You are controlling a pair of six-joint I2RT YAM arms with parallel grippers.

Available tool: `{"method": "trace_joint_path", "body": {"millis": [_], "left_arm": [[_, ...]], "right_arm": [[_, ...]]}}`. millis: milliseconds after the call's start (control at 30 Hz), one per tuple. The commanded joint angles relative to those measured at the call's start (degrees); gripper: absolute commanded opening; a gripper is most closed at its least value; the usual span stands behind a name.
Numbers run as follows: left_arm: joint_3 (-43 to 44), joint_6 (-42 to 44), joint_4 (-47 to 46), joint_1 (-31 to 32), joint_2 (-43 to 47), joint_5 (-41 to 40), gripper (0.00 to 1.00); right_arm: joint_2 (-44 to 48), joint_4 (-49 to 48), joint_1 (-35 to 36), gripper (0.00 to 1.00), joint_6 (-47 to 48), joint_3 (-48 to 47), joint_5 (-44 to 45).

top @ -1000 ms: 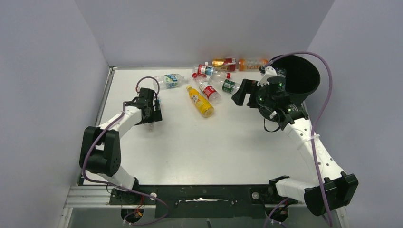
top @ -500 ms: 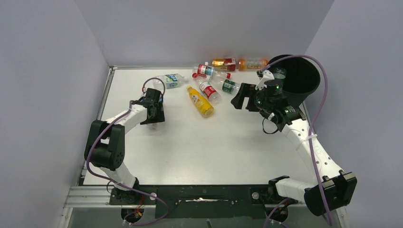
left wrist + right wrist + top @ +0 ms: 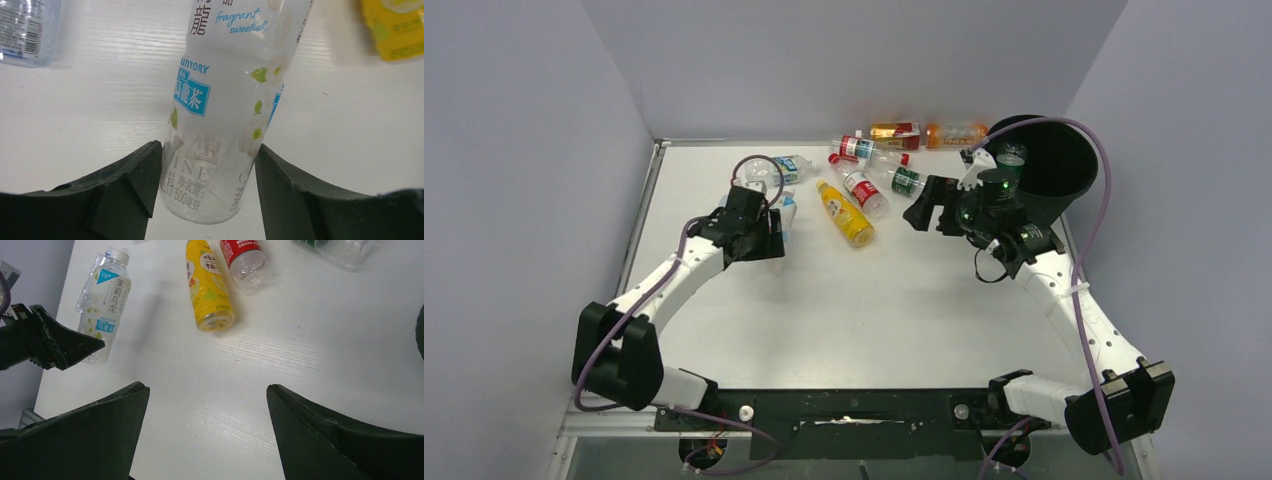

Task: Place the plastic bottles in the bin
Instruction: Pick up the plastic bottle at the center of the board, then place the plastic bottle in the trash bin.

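Observation:
My right gripper should next bring its open fingers left in the top view, around the held bottle's free cap end (image 3: 787, 196) (image 3: 119, 257), because the cap end lies that way.
My left gripper (image 3: 209, 150) is shut on the base end of a clear bottle with a blue and white label (image 3: 230, 90); both pads press its sides. In the top view that gripper (image 3: 769, 232) is left of centre, with the held bottle (image 3: 784, 208) pointing away from it. My right gripper (image 3: 927, 205) hangs open with nothing between its fingers, just left of the black bin (image 3: 1056, 160). More plastic bottles lie at the back: a yellow one (image 3: 846, 213), a red-labelled one (image 3: 864, 190), a green-labelled one (image 3: 904, 181) and an orange one (image 3: 954, 132).
Another clear bottle with a blue label (image 3: 786, 168) lies behind the left gripper, and two more bottles (image 3: 896, 131) rest against the back wall. Grey walls close the table on the left, back and right. The right wrist view shows the yellow bottle (image 3: 209, 285) ahead.
The left gripper closed on the clear bottle and carried it right and nearer the centre. The right gripper shifted slightly left and stayed open.

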State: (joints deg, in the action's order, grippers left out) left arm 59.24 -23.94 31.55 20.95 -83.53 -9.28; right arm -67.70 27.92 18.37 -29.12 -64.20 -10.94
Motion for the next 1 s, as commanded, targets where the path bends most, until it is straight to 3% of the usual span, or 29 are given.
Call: {"method": "trace_joint_path", "body": {"millis": [0, 500, 967], "left_arm": [[-0.9, -1.7, -0.4, 1.3, 7.6, 9.7, 0.51], [-1.0, -7.2, -3.2, 7.4, 19.2, 23.8, 0.51], [-1.0, -12.6, -8.8, 17.7, 20.0, 22.5, 0.51]], "right_arm": [[0.4, -5.3, 0.8, 0.92, -2.4, -0.8, -3.6], [-4.6, -19.1, 3.8, 0.93, -12.6, 0.8, -15.8], [-9.1, -25.9, 7.6, 0.94, -17.3, 0.7, -17.8]]}}
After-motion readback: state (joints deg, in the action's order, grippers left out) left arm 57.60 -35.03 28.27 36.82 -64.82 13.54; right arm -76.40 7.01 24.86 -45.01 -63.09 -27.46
